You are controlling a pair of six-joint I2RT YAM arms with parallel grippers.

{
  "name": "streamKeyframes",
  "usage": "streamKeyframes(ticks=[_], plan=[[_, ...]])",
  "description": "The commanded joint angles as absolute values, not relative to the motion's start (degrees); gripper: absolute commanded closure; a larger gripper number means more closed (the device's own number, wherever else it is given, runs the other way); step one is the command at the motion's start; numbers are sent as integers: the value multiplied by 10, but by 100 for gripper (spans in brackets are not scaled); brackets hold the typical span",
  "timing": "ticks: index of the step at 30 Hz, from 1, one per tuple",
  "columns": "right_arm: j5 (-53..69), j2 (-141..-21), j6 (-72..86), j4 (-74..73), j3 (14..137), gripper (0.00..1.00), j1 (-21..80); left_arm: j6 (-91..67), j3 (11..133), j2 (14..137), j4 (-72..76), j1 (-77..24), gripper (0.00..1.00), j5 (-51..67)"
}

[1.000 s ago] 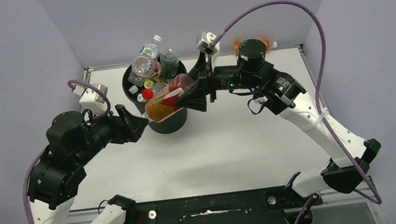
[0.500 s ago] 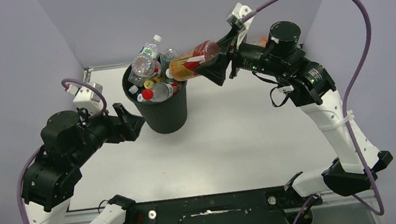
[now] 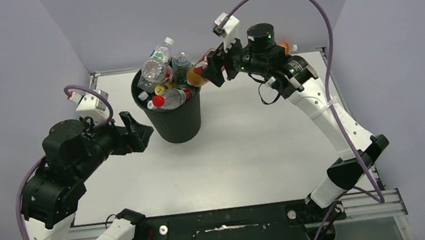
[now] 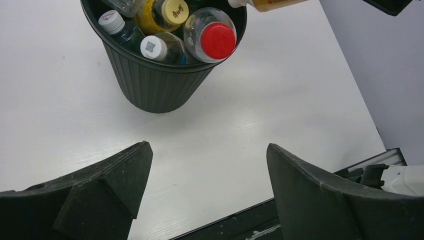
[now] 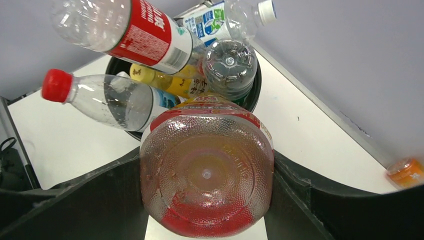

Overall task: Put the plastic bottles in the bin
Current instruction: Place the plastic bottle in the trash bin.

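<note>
My right gripper needs to push the orange and red bottle (image 3: 197, 76) down past the bin's rim beside the red-capped bottle next and let go of it, because the bottle points neck-first into the pile.
The black bin (image 3: 172, 121) stands at the back left of the table, piled over its rim with plastic bottles (image 3: 159, 71). My right gripper (image 3: 207, 72) hovers at the bin's right rim, shut on an orange and red bottle (image 3: 197, 76) whose neck points into the pile. In the right wrist view this bottle's base (image 5: 207, 175) fills the gap between both fingers (image 5: 305, 197). My left gripper (image 3: 139, 130) is open and empty, just left of the bin. From the left wrist the bin (image 4: 155, 85) lies ahead, a red-capped bottle (image 4: 217, 40) on top.
A small orange bottle (image 5: 406, 172) lies on the table by the back wall, behind my right arm. Grey walls close the table on three sides. The black rail (image 3: 228, 224) with both arm bases runs along the near edge.
My right gripper carried the orange and red bottle from the bin's front rim across and down to the right rim. My left gripper opened wider beside the bin.
</note>
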State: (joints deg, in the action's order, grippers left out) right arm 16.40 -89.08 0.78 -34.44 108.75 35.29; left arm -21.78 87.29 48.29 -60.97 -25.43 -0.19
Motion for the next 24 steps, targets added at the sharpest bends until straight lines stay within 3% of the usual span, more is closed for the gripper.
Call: streamKeyframes(ticks=[1,24], plan=[[151,-909,-8,-313,1116,42,353,-212,894,486,-604,-255,14,-5],[21,-1050,-85,-411,1214,40,446,-208,876,486,-595,-255,14,-2]])
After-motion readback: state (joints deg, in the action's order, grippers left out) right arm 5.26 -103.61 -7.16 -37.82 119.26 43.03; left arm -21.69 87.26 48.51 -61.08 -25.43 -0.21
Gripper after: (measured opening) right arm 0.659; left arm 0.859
